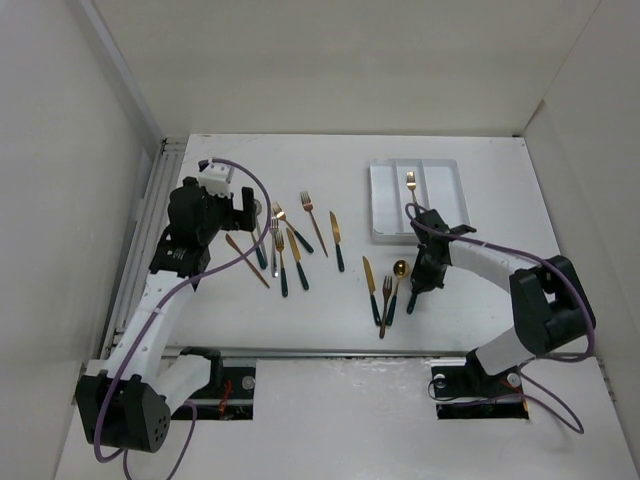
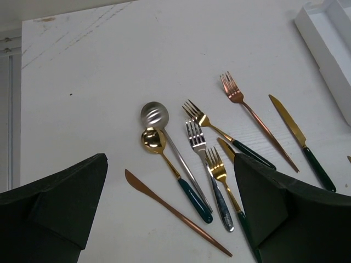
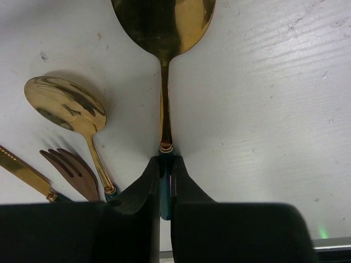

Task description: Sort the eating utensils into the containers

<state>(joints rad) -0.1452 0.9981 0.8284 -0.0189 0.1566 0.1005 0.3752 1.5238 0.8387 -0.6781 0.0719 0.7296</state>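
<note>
The knife lies slanted across the gap between my left gripper's open fingers, so my left gripper will lower next and turn to straddle the copper knife's slim handle (image 1: pixel 255 271) (image 2: pixel 194 228).
My right gripper (image 3: pixel 166 175) is shut on the dark green handle of a gold spoon (image 3: pixel 164 22), low over the table; in the top view the right gripper (image 1: pixel 424 277) sits just in front of the white tray (image 1: pixel 380 200). A gold fork (image 1: pixel 410 184) lies in the tray's middle compartment. My left gripper (image 2: pixel 170 161) is open and empty above a cluster of utensils: a silver spoon (image 2: pixel 153 115), a gold spoon (image 2: pixel 153 139), a copper knife (image 2: pixel 164 203), a silver fork (image 2: pixel 197 137) and gold forks (image 2: pixel 216 170). In the top view the left gripper (image 1: pixel 243 210) hovers over this cluster.
Beside the held spoon lie another gold spoon (image 3: pixel 63 104), a copper fork (image 3: pixel 71 167) and a gold knife (image 3: pixel 22 172). A copper fork (image 1: pixel 312 215) and a gold knife (image 1: pixel 338 238) lie mid-table. White walls enclose the table; a rail (image 1: pixel 150 210) runs along the left edge.
</note>
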